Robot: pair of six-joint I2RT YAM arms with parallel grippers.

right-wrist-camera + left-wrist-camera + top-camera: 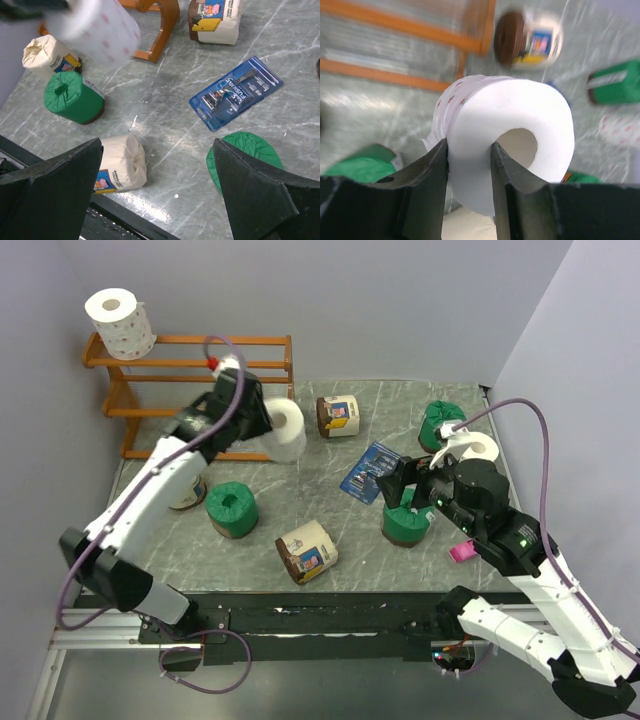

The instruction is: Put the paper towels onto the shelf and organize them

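The spot beside the standing roll on the shelf's top level [187, 352] is above and outward of my left gripper, so my left gripper will next lift outward, toward that roll, and release there.
My left gripper [268, 420] is shut on a bare white roll [287, 429], held above the table just right of the shelf [200, 365]. In the left wrist view the fingers [469, 150] pinch the roll's wall [510, 125], one finger inside the core. Another white roll [120, 323] stands on the shelf's top tier at the left. A third white roll [480, 449] sits by the right arm. Green rolls [232, 509] [406, 523] [440, 423] and cream rolls [338, 417] [307, 551] [190, 490] lie on the table. My right gripper [400, 482] is open and empty [157, 150], above the table between a cream roll [120, 167] and a green roll [245, 150].
A flat dark-blue packet [372, 472] lies mid-table, also in the right wrist view [235, 92]. A small pink item [462, 551] lies at the front right. Walls close in on the left, back and right. The shelf's near leg [160, 25] stands on the table.
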